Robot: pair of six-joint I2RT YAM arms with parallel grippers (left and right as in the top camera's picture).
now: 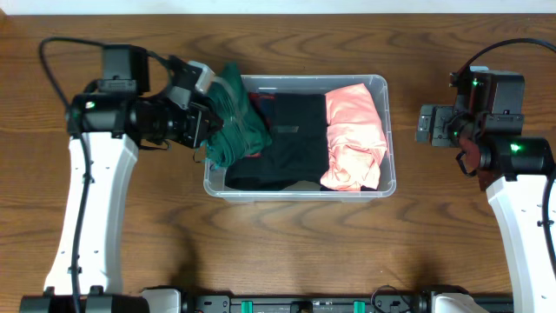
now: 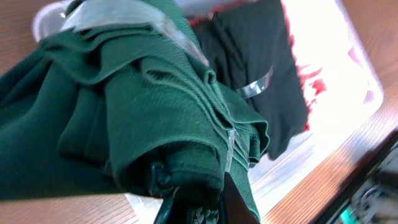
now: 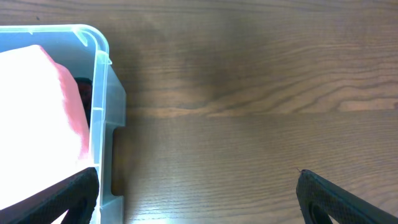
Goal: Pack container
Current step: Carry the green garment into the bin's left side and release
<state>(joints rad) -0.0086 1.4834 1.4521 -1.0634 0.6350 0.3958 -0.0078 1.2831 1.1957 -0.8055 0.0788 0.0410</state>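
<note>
The dark green garment still hangs over the container's rim. My left gripper will lower it beside the black garment next, then open.
The clear plastic container (image 1: 387,130) sits mid-table and holds a black garment (image 1: 291,139) and a folded coral-pink garment (image 1: 354,135). My left gripper (image 1: 201,126) is shut on a dark green garment (image 1: 236,130) that drapes over the container's left rim. In the left wrist view the green garment (image 2: 137,106) fills the frame, with the black garment (image 2: 261,68) beyond it. My right gripper (image 1: 427,124) is open and empty over bare table just right of the container (image 3: 99,118); the pink garment (image 3: 37,106) shows inside.
The wooden table (image 1: 287,243) surrounds the container. Arm bases stand at the front left and front right. A black rail runs along the front edge.
</note>
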